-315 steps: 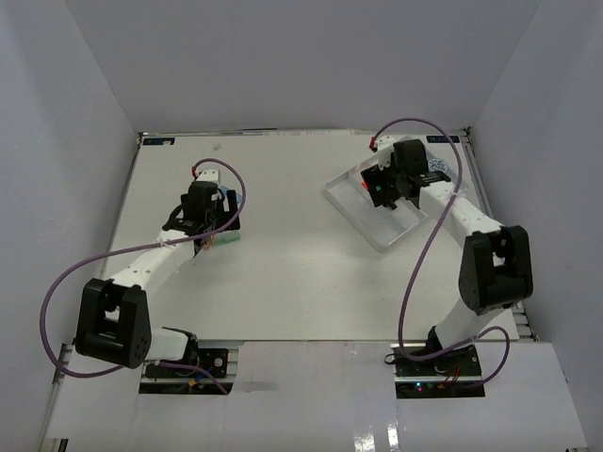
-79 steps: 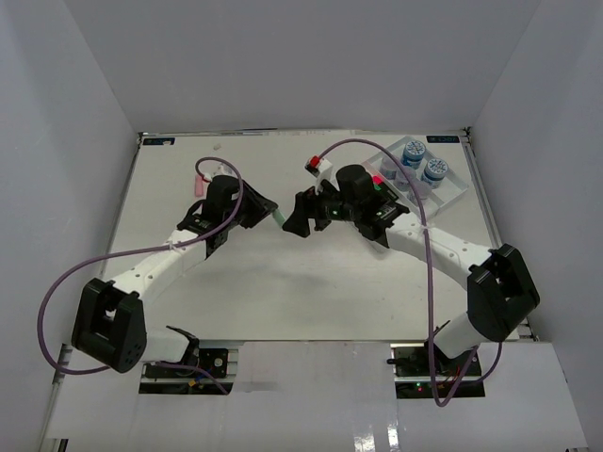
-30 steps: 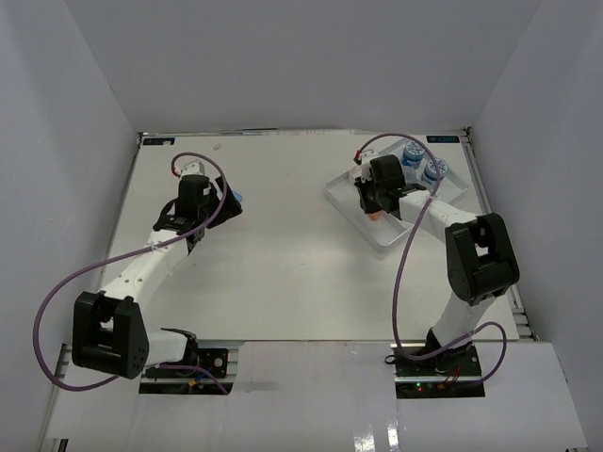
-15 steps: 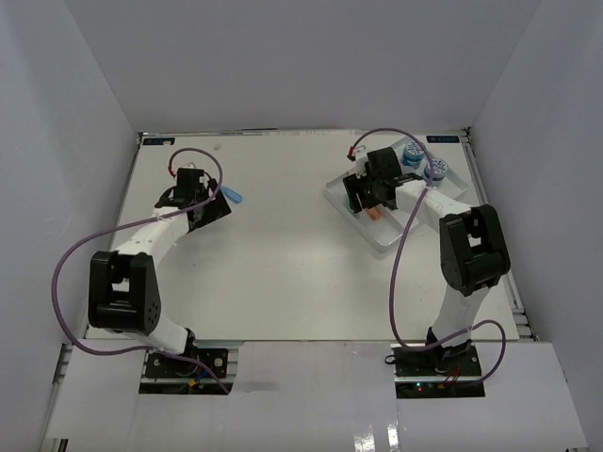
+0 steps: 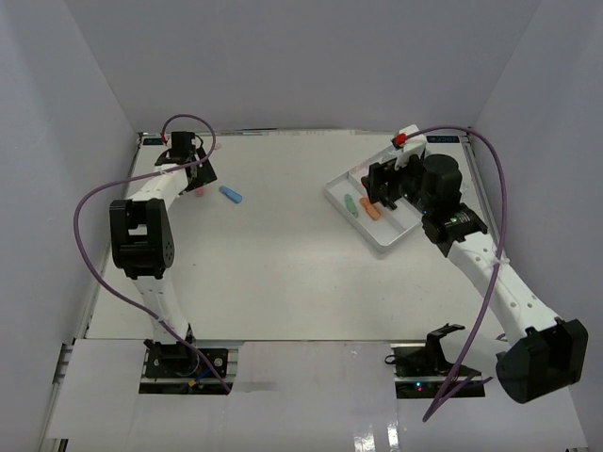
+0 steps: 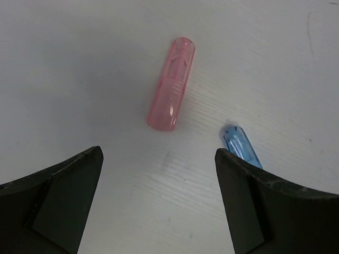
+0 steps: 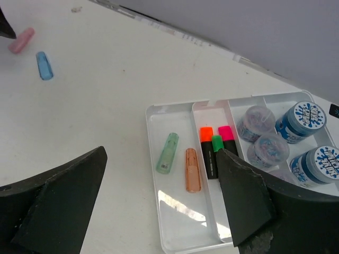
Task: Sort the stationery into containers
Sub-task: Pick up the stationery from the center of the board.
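Observation:
My left gripper needs to move down and outward first, so it can straddle the pink marker.
A pink translucent marker (image 6: pixel 171 84) and a blue one (image 6: pixel 241 147) lie on the white table at the back left. My left gripper (image 6: pixel 158 159) is open and empty, just short of both, with the blue marker by its right finger. In the top view the gripper (image 5: pixel 193 171) is beside the pink marker (image 5: pixel 200 189) and the blue marker (image 5: pixel 231 195). My right gripper (image 7: pixel 161 159) is open and empty above the white tray (image 7: pixel 185 217). The tray's left compartment holds a green marker (image 7: pixel 167 153) and an orange marker (image 7: pixel 193 170).
The tray's middle compartment holds three black markers with orange (image 7: pixel 206 135), green (image 7: pixel 217 143) and pink (image 7: pixel 226 132) caps. Its right compartment holds several jars, two showing blue-white lids (image 7: pixel 302 119). The tray (image 5: pixel 391 235) sits at the back right near the wall.
My left arm has swung further to the back left, over the pink marker. My right gripper has drawn back from the tray, and the orange marker now lies in the left compartment.

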Available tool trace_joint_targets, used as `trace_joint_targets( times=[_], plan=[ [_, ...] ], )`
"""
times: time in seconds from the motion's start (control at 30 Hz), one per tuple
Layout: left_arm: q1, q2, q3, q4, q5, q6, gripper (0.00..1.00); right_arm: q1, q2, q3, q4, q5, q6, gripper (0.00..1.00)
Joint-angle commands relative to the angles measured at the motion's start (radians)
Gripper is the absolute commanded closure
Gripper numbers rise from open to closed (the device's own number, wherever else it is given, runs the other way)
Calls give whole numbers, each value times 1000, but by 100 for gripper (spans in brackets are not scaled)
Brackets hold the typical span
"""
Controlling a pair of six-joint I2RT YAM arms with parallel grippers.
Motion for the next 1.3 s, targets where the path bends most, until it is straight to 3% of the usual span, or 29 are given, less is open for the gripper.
trace_joint_targets(
  times=[0.0, 0.23, 0.63, 0.67, 0.73, 0.8, 0.97, 1.27],
  plan=[
    [10, 55, 125, -30, -41, 83, 2, -1, -73, -94, 131, -27, 41, 10],
    [46, 225, 325, -62, 18, 206, 2, 1, -161, -217, 231, -146, 84, 10],
    [58, 359, 403, -90, 112, 244, 13, -1, -142, -224, 197, -194, 124, 10],
    [58, 371, 412, -91, 141, 232, 21, -1, -139, -226, 191, -200, 129, 10],
    [58, 376, 413, -93, 146, 229, 24, -1, -133, -226, 183, -203, 129, 10],
    [57, 377, 405, -94, 158, 217, 34, 1, -127, -224, 179, -211, 138, 10],
    [57, 344, 339, -93, 198, 183, 42, -1, -116, -223, 185, -232, 152, 10],
    [57, 209, 144, -36, 299, 90, 68, 16, -52, -168, 136, -347, 169, 10]
  ],
)
